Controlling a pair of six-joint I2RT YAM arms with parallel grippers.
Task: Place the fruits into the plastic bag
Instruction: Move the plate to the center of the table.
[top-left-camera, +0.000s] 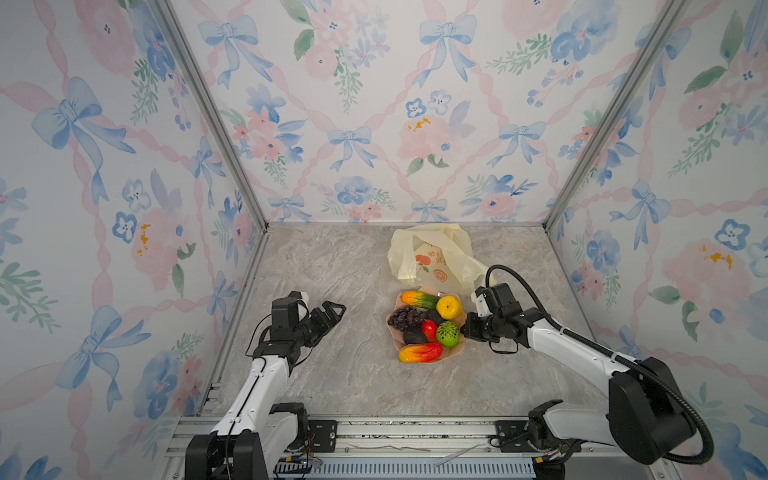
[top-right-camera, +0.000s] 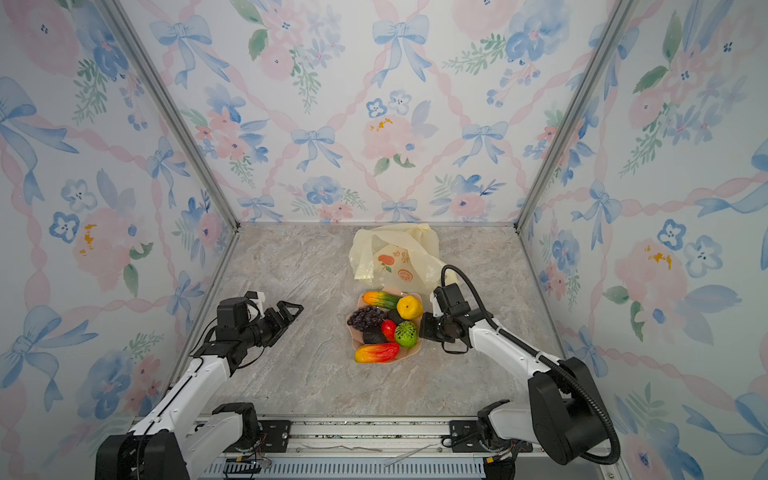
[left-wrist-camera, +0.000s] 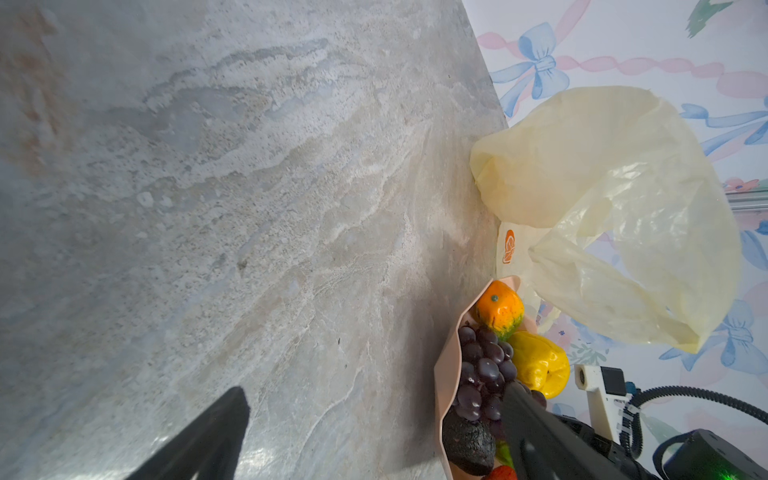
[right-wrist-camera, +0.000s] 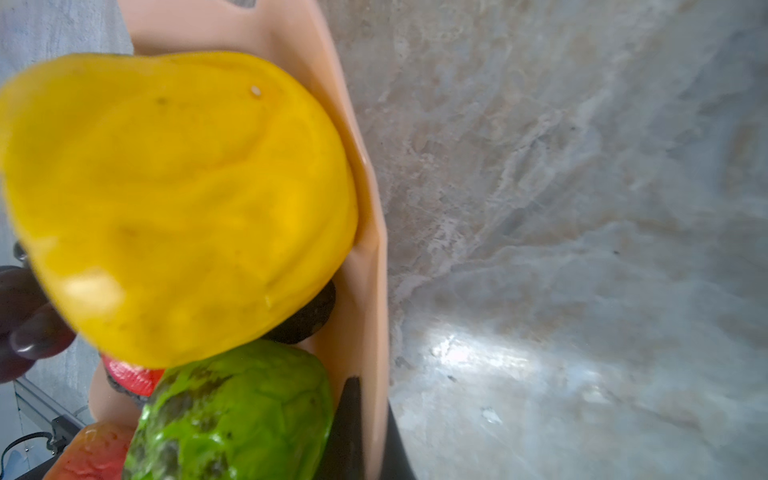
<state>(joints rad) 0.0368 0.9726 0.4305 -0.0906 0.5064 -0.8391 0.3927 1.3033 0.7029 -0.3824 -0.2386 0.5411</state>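
Note:
My right gripper needs to pull the pinched rim away from my left gripper and let go of it over the bare tabletop, which is beside my right gripper on the side opposite the fruits.
The fruits lie heaped in a pink scalloped dish (top-left-camera: 454, 353): yellow citrus (top-left-camera: 449, 307), bumpy green ball (top-left-camera: 448, 333), purple grapes (top-left-camera: 405, 318), a dark avocado (top-left-camera: 414, 336), a red-yellow mango (top-left-camera: 420, 352) and an orange-green mango (top-left-camera: 419, 298). Behind the dish, against the back wall, the pale-yellow plastic bag (top-left-camera: 432, 257) lies crumpled. My right gripper (top-left-camera: 464, 328) is shut on the dish's right rim (right-wrist-camera: 370, 291), one finger inside next to the green ball (right-wrist-camera: 232, 415). My left gripper (top-left-camera: 330, 313) hovers open left of the dish, holding nothing (left-wrist-camera: 376, 390).
Marble tabletop (top-left-camera: 332, 382) enclosed by floral walls on three sides, with metal corner posts. An aluminium rail (top-left-camera: 395, 432) with the arm bases runs along the front edge. The right arm's black cable (top-left-camera: 523, 282) loops up beside the bag.

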